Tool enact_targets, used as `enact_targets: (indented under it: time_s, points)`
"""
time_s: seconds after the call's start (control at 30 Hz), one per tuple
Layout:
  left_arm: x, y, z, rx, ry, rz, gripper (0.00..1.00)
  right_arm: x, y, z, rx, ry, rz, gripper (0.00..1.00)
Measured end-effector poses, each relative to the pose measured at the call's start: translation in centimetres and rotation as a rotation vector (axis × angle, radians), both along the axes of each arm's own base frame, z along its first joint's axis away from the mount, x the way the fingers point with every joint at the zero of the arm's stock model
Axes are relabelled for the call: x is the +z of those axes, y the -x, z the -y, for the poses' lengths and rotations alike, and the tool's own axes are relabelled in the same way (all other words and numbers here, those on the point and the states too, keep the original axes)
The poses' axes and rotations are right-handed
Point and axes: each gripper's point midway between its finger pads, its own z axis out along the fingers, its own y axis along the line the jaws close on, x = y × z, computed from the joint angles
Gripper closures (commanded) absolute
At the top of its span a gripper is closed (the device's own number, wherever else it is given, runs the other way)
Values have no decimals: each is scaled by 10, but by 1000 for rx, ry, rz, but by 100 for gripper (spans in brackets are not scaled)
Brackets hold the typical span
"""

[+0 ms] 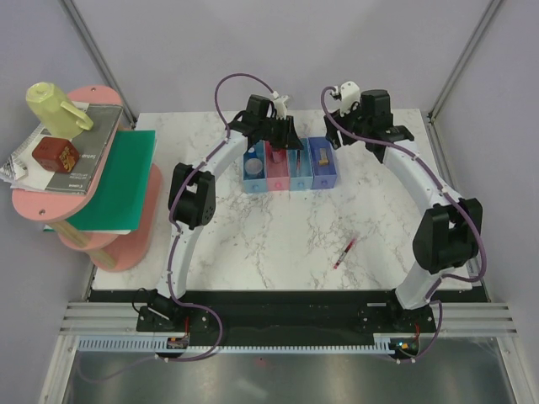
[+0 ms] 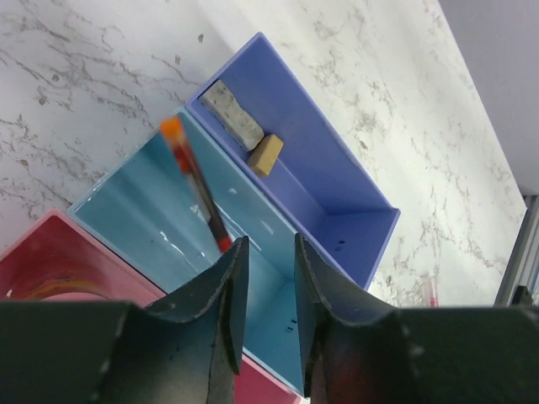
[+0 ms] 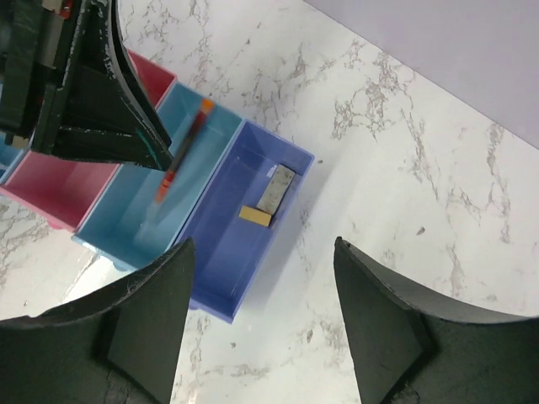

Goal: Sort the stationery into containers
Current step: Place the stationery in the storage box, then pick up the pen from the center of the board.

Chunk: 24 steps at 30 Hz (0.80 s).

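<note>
The second red pen lies loose on the table outside the bins, so my right gripper should swing back from the violet-blue bin and down to it next.
The containers are a joined row of bins: blue, pink, light blue and violet-blue. My left gripper hangs over the light blue bin, its jaws a little apart and open with nothing between them. A red pen, blurred, is loose in that bin just past the fingertips. The violet-blue bin holds a tan block and a grey piece. My right gripper stands open and empty over bare marble beside that bin. A second red pen lies on the table.
A pink shelf stand at the table's left edge carries a yellow-green jug, books, a dark red box and a green sheet. The frame posts stand at the far corners.
</note>
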Motion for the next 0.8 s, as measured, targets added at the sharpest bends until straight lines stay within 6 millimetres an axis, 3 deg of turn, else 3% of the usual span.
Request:
enact_targets:
  time_s: [0.13, 0.27, 0.33, 0.43, 0.5, 0.6, 0.8]
  points:
    - [-14, 5, -2, -1, -14, -32, 58, 9, 17, 7, 3, 22, 11, 25]
    - [-28, 12, -5, -3, -30, -67, 57, 4, 38, 18, 41, 113, -3, 25]
    - [-32, 14, -6, -4, -35, -78, 56, 2, 46, 22, 62, 150, -5, 25]
    - [-25, 19, -7, -12, -30, -78, 55, -7, 73, 33, 133, 252, -31, 25]
    - [-11, 25, -7, -26, -17, -65, 55, -11, 93, 40, 182, 314, -46, 25]
    - [25, 36, -7, -57, 14, -18, 55, -10, 123, 51, 251, 399, -45, 25]
    - [104, 69, 8, -170, 112, 91, 55, -6, 153, 61, 333, 487, -35, 27]
